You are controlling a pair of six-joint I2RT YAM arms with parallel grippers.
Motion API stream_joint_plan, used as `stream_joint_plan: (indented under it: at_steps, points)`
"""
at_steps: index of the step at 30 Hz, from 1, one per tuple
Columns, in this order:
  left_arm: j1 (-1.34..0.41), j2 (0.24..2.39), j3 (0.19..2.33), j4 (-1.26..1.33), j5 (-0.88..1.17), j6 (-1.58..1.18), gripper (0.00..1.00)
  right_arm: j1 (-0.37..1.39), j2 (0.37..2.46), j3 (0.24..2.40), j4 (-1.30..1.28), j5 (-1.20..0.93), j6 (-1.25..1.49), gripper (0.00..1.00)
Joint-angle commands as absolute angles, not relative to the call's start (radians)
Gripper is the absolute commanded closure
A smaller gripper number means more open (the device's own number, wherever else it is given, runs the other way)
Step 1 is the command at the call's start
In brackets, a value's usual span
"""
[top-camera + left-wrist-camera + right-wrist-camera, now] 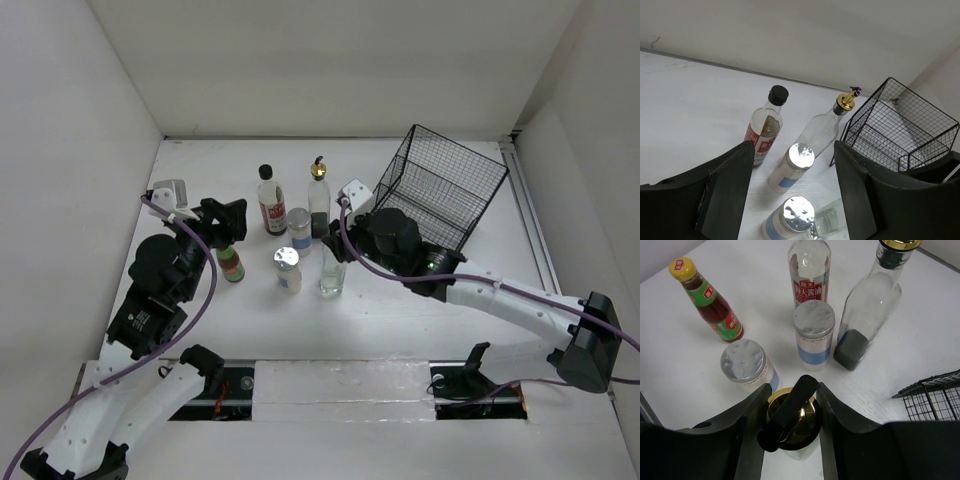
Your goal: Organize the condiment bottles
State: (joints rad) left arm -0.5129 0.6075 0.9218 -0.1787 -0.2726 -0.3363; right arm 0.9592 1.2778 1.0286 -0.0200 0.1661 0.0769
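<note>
My right gripper lifts across, lowers and releases the clear bottle next, since the empty basket's far corner lies outward of it and to its right in the top view.
My right gripper point(335, 238) point(790, 407) is shut on the gold pourer point(792, 417) of a clear bottle point(333, 275) that stands upright on the table. A second gold-pourer bottle point(319, 195) point(867, 310) stands behind it, next to the black-capped, red-labelled bottle point(270, 202) point(765, 131). Two silver-lidded jars point(298, 228) point(287, 268) stand between them. The small green-labelled sauce bottle point(231, 262) point(715, 310) is at the left, just under my left arm's wrist. My left gripper point(226, 218) point(792, 165) is open with nothing between its fingers.
A black wire basket point(440, 195) point(900, 130) sits tilted at the back right, close behind my right gripper. White walls close in the table on the left, the back and the right.
</note>
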Motion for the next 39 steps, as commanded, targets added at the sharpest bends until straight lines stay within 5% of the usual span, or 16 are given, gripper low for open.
stream_joint_plan:
  at_steps: [1,12,26,39]
  points:
    - [-0.511,0.607,0.904,-0.123,-0.268,-0.321,0.39,0.968,1.175,1.045,0.066,0.181,0.094,0.88]
    - [-0.511,0.618,0.901,-0.114,-0.239,-0.321,0.39,0.864,1.081,1.334,-0.055,0.324,0.008,0.90]
    - [-0.511,0.600,0.900,-0.104,-0.210,-0.321,0.38,0.382,1.383,1.773,-0.014,0.206,-0.034,0.90]
    - [-0.511,0.609,0.891,-0.104,-0.201,-0.311,0.38,0.196,1.632,2.002,0.037,0.166,-0.025,0.90]
